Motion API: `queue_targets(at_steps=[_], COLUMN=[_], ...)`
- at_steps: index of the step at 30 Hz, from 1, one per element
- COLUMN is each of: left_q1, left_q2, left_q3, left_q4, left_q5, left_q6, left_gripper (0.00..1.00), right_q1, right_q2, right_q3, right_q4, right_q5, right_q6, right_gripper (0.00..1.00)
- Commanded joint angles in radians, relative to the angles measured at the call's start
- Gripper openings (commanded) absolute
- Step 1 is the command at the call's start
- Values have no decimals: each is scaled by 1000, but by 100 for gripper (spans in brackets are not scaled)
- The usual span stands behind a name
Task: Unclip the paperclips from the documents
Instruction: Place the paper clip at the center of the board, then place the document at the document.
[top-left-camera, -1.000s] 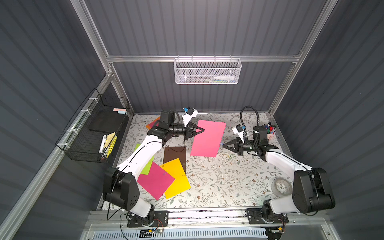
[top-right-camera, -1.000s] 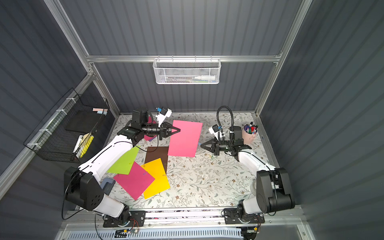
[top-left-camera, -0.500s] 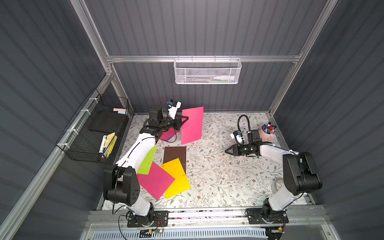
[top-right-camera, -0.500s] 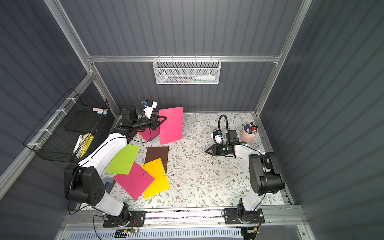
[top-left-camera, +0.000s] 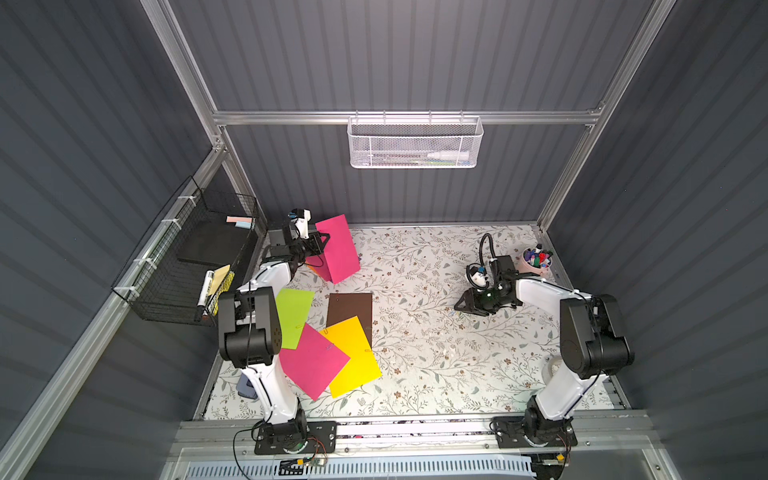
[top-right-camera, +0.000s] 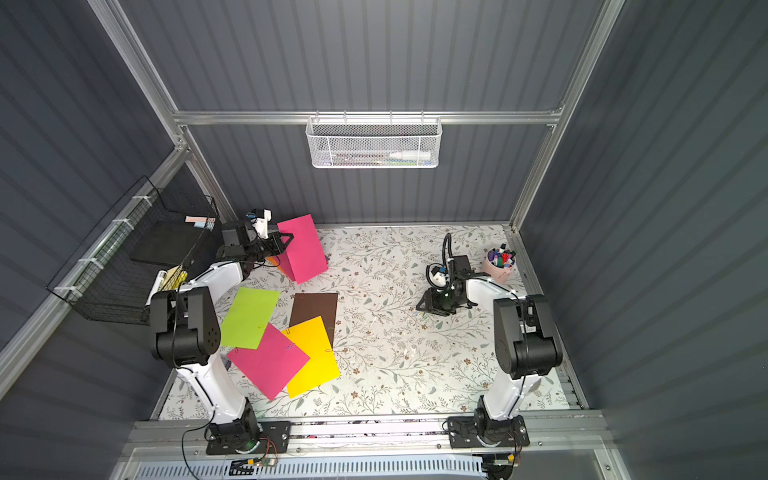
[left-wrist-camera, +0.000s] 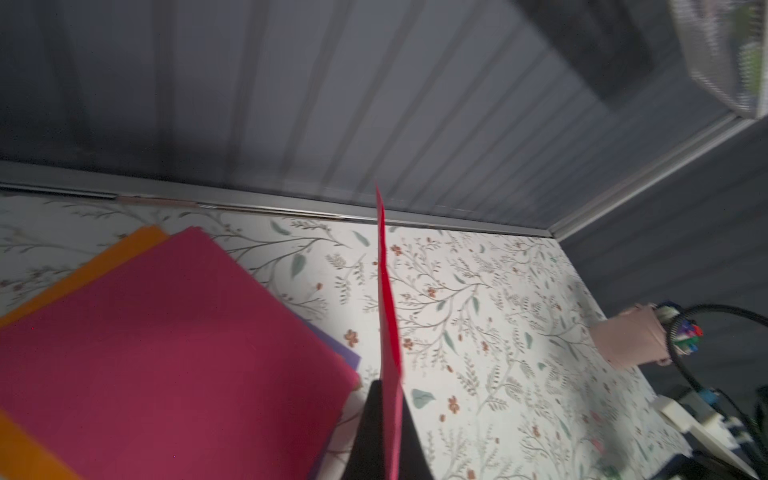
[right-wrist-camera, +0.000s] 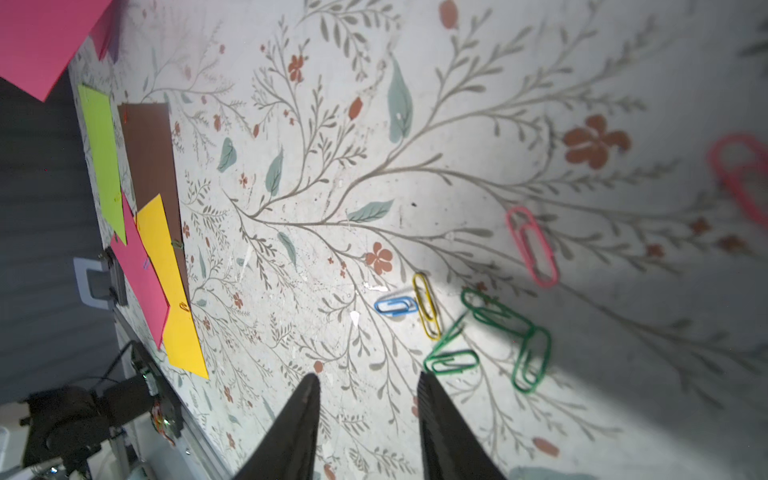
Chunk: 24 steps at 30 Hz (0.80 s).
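The magenta pink document still stands upright. Next, my left gripper needs to move down and toward the black wire basket and release the document onto the stack (top-left-camera: 321, 270) (left-wrist-camera: 188, 352).
My left gripper (top-left-camera: 322, 243) (left-wrist-camera: 388, 384) is shut on the edge of a magenta pink document (top-left-camera: 337, 249) (top-right-camera: 302, 248), which it holds upright at the back left. Beneath it lies a stack of pink (left-wrist-camera: 166, 353), orange (left-wrist-camera: 83, 270) and purple (left-wrist-camera: 336, 345) documents. My right gripper (top-left-camera: 463, 305) (right-wrist-camera: 368, 376) is open and empty, low over the table. Just beyond its fingertips lie loose paperclips: blue (right-wrist-camera: 395, 306), yellow (right-wrist-camera: 427, 305), green (right-wrist-camera: 451, 360) and pink (right-wrist-camera: 533, 247). Lime green (top-left-camera: 293, 318), brown (top-left-camera: 351, 307), yellow (top-left-camera: 353, 357) and pink (top-left-camera: 313, 361) documents overlap at front left. A clip (right-wrist-camera: 184, 306) sits on the yellow one.
A pink cup of markers (top-left-camera: 536, 262) stands at the back right, behind my right arm. A black wire basket (top-left-camera: 195, 266) hangs on the left wall. A white mesh basket (top-left-camera: 413, 143) hangs on the back wall.
My left gripper has swung the pink sheet back and left, holding it up in the air. My right gripper has drawn back, lowered to the table and opened.
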Motion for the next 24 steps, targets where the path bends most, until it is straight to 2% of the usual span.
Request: queue_targets(at_steps=[1, 6, 8, 11, 12, 14, 17, 19, 24], left_q1=[19, 32, 37, 50, 53, 57, 57, 56, -3], left_q2=[65, 133, 149, 172, 183, 192, 149, 109, -23], left_q3=[54, 95, 127, 152, 169, 182, 143, 110, -39], left_q4=[15, -45, -72, -104, -130, -166, -168, -178, -230], left_q5=[-72, -212, -320, -395, -421, -481, -572, -646, -658], left_q6=[-25, -26, -23, -23, -25, -32, -56, -71, -96], left_gripper=[0, 0, 0, 0, 13, 66, 98, 100, 98], right_q1=[11, 29, 36, 46, 50, 65, 81, 88, 96], right_q2=[-26, -76, -96, -107, -108, -108, -106, -107, -111], right_q3=[26, 33, 37, 46, 50, 62, 77, 85, 95], right_q4=[-104, -140, -143, -150, -154, -164, -172, -175, -169], right_q5=[87, 148, 144, 126, 121, 117, 118, 116, 108], right_q6=[-3, -9, -9, -7, -10, -13, -15, -14, -9], right_gripper=[47, 51, 52, 53, 53, 54, 55, 55, 56])
